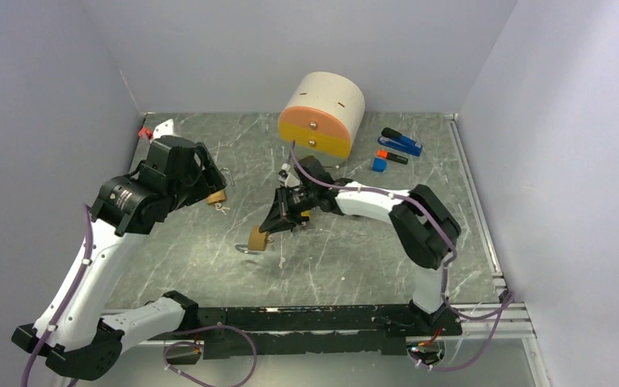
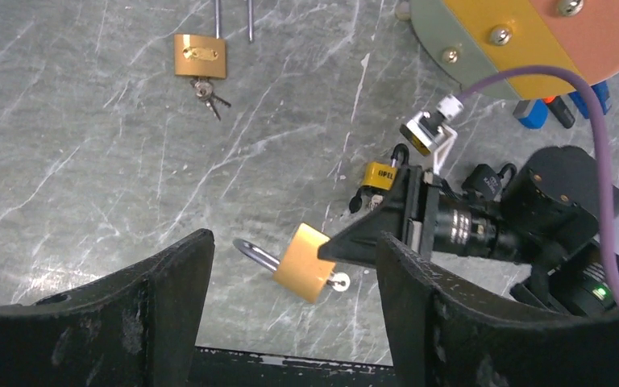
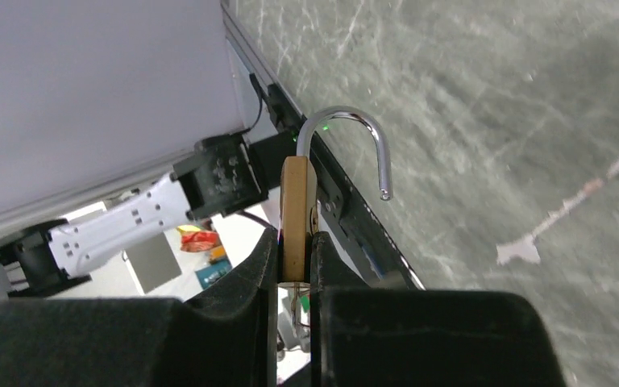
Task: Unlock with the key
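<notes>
I will tilt my right gripper down next and lower the brass padlock onto the table, because the steel shackle (image 3: 355,133) is swung open.
My right gripper (image 1: 274,224) (image 3: 294,242) is shut on the flat sides of a brass padlock (image 1: 258,238) (image 2: 306,262) (image 3: 294,214) and holds it just above the table. Its steel shackle (image 3: 355,133) is swung open, one end free in the air. A silver key (image 2: 340,280) sticks out of the padlock's bottom. My left gripper (image 1: 209,173) (image 2: 294,242) stands open, up and to the left of the held padlock, with nothing between its fingers (image 2: 169,298).
A second brass padlock (image 1: 216,196) (image 2: 200,56) with a bunch of keys (image 2: 209,93) lies below my left gripper. A small black-and-yellow padlock (image 2: 379,173) lies by the right arm. A round drawer unit (image 1: 322,109), a blue stapler (image 1: 403,143) and small blue and orange pieces (image 1: 380,161) stand at the back.
</notes>
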Available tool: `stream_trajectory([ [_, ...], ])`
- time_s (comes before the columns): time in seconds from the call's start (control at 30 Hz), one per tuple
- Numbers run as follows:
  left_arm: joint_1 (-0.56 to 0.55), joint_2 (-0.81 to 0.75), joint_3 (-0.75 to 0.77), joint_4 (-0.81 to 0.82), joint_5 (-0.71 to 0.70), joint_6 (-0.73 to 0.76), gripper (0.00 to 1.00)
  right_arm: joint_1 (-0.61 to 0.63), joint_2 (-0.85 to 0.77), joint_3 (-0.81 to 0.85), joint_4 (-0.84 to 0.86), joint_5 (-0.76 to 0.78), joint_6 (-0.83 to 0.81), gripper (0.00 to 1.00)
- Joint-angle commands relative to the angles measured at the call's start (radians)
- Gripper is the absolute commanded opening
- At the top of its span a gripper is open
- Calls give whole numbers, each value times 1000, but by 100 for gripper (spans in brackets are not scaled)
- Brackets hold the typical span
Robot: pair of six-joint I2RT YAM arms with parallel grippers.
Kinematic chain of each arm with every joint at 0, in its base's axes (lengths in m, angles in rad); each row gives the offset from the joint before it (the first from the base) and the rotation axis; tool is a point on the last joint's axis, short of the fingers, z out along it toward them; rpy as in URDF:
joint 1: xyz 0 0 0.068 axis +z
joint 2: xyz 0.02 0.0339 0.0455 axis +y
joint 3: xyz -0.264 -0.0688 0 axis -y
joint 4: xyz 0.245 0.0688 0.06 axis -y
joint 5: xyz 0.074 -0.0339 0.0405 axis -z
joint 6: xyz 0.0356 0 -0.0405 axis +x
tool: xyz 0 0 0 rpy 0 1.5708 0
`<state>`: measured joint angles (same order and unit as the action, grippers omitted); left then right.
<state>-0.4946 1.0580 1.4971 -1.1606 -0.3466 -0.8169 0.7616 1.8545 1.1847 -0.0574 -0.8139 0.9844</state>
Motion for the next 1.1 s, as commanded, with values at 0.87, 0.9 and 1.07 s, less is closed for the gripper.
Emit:
stream_trajectory([
  [0.87, -1, 37, -29, 47, 87, -21, 80, -3, 291, 352, -114, 169, -227, 4],
  [0.9, -1, 40, -33, 54, 89, -21, 80, -4, 286, 350, -126, 173, -244, 8],
  [1.07, -1, 57, -27, 61, 91, -28, 81, -16, 254, 319, -141, 216, -293, 38],
])
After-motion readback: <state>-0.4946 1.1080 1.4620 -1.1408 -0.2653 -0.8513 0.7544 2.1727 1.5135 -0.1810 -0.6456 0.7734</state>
